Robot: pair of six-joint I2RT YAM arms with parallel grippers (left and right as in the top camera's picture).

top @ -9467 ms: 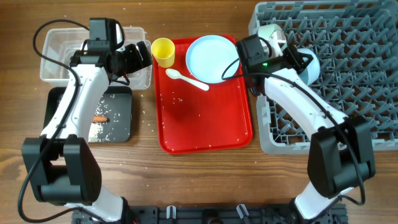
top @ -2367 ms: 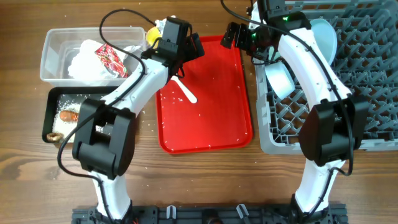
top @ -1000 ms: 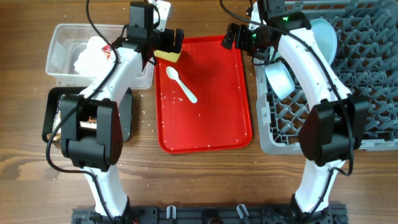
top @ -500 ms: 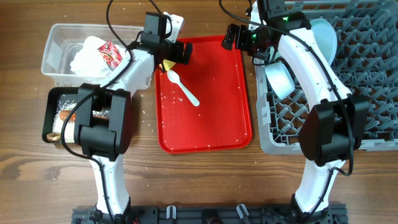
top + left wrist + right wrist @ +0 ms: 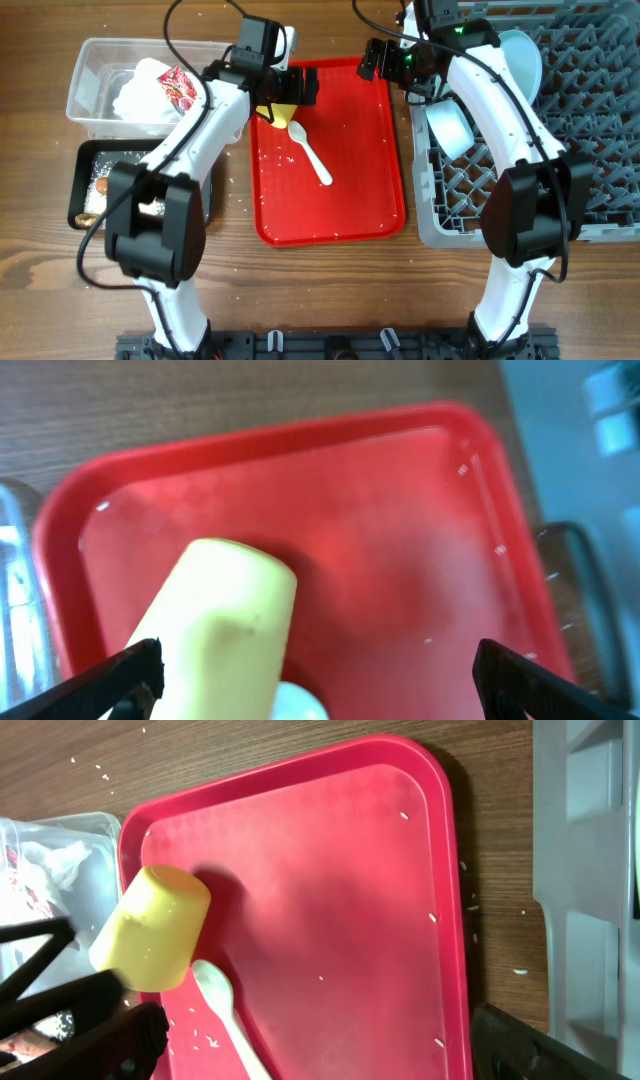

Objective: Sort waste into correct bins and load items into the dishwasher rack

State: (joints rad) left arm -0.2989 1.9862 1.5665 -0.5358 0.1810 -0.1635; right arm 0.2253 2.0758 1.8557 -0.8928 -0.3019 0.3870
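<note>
My left gripper moves toward the clear tub next, then down, to get around the yellow cup (image 5: 279, 114), which sits off-center, close to the end of one finger.
The small yellow cup (image 5: 279, 114) lies on its side at the top left of the red tray (image 5: 350, 190). My left gripper (image 5: 282, 92) hangs over it, open. In the left wrist view the cup (image 5: 220, 630) sits close to the left finger (image 5: 125, 675), far from the right one. The white spoon (image 5: 312, 160) lies just below the cup. My right gripper (image 5: 383, 62) is open and empty over the tray's top right corner. The dishwasher rack (image 5: 590, 200) holds the pale blue plate (image 5: 522, 55) and a bowl (image 5: 450, 125). The right wrist view shows the cup (image 5: 155, 930) and spoon (image 5: 225, 1010).
The clear tub (image 5: 90, 110) at the back left holds white napkins (image 5: 135, 95) and the red wrapper (image 5: 178, 88). Below it, the black tray (image 5: 82, 160) holds food scraps. White rice grains (image 5: 290, 160) dot the red tray. The right arm spans the rack's left edge.
My left gripper has swung right and forward over the red tray. The yellow cup and the spoon have shifted towards the tray's middle. The right arm has also moved.
</note>
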